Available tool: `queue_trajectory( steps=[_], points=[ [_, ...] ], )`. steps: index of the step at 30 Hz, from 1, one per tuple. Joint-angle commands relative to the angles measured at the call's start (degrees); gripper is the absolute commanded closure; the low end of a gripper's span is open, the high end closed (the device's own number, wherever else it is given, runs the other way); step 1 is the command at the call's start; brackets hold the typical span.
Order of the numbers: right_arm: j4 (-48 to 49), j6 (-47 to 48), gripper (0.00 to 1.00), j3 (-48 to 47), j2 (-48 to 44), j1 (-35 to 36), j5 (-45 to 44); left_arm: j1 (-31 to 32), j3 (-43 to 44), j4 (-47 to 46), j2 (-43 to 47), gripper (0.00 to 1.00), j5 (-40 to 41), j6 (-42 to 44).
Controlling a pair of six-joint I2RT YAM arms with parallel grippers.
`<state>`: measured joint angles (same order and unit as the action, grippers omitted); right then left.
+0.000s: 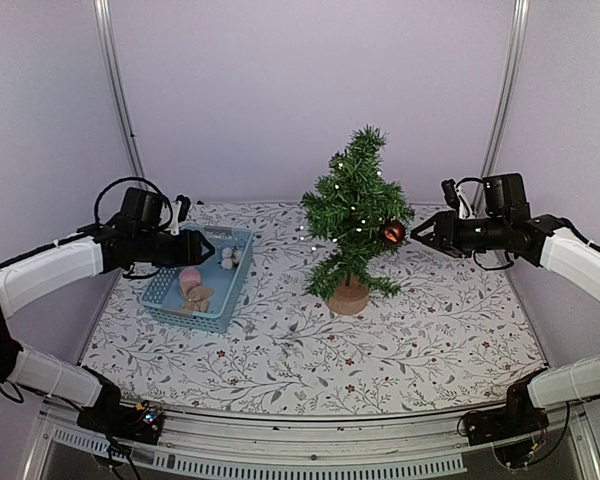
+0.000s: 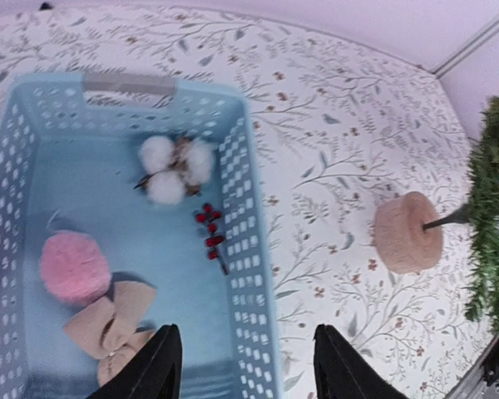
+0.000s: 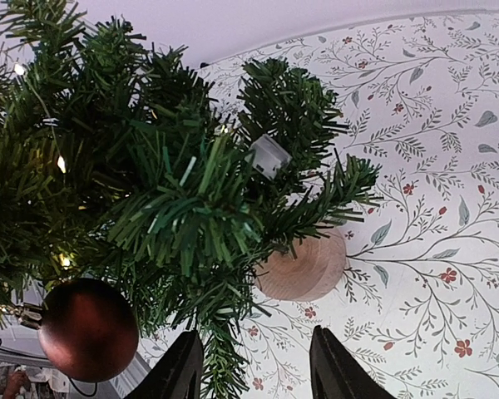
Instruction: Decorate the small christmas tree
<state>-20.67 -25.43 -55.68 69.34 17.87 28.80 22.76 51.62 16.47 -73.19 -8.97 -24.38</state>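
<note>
My left gripper moves toward the left in the left wrist view next, off the basket's side and down onto the tan bow [image 1: 196, 296] [image 2: 114, 326] below.
The small christmas tree [image 1: 355, 205] stands mid-table on its round wooden base [image 1: 348, 295], with tiny lights and a dark red ball [image 1: 393, 233] hanging on its right side. My right gripper [image 1: 417, 232] hovers just right of that ball, open and empty. In the right wrist view the ball [image 3: 87, 328] hangs left of my right gripper [image 3: 254, 374], with green branches [image 3: 191, 208] above it. My left gripper [image 1: 208, 247] is open over the blue basket [image 1: 235, 285]. In the left wrist view my left gripper [image 2: 248, 366] straddles the basket's right wall [image 2: 241, 216], holding nothing.
The basket holds a white cotton boll [image 2: 176, 160], a red berry sprig [image 2: 210, 235], a pink pom-pom [image 2: 73, 268] and a tan bow [image 2: 112, 320]. A floral cloth [image 1: 430, 330] covers the table. Metal posts [image 1: 115, 90] and pale walls stand behind.
</note>
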Motion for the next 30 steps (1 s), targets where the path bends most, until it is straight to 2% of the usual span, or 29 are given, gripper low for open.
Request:
queue_trajectory(
  steps=[1, 3, 6, 11, 16, 18, 22, 25, 28, 30],
  points=[
    [-1.0, 1.6, 0.53, -2.3, -0.6, -0.7, 1.3, -5.2, 2.1, 12.2, -3.1, 0.44, 7.8, 3.3],
    [-1.0, 1.8, 0.53, -2.6, -0.2, -0.9, 1.7, -7.5, 3.0, 12.4, -5.6, 0.45, 8.4, 4.1],
    [-1.0, 1.9, 0.53, -3.1, 0.5, -0.9, 2.2, -10.3, 5.7, 13.2, -12.1, 0.53, 8.8, 5.6],
    [-1.0, 2.2, 0.53, -3.5, 0.8, -1.2, 2.1, -10.4, 10.1, 13.1, -20.3, 0.51, 11.7, 7.8],
    [-1.1, 2.1, 0.53, -3.8, 1.2, -1.3, 2.2, -10.4, 12.1, 13.2, -24.6, 0.50, 12.2, 8.2],
    [-1.3, 2.2, 0.53, -4.1, 1.3, -1.4, 2.2, -10.0, 11.7, 13.8, -23.3, 0.50, 11.3, 8.9],
    [-1.7, 2.7, 0.53, -4.5, 1.4, -1.5, 2.1, -9.5, 7.2, 14.2, -15.3, 0.44, 9.4, 10.2],
    [-1.7, 2.9, 0.53, -4.7, 1.9, -1.6, 2.4, -9.7, 3.4, 13.7, -10.2, 0.39, 4.9, 9.8],
    [-1.5, 3.0, 0.53, -5.2, 2.9, -1.5, 2.9, -9.5, 0.2, 11.9, -9.0, 0.36, -1.3, 8.5],
    [-1.4, 3.2, 0.53, -5.8, 3.6, -1.6, 3.4, -9.2, -0.3, 12.4, -10.3, 0.37, -1.0, 6.9]
  ],
)
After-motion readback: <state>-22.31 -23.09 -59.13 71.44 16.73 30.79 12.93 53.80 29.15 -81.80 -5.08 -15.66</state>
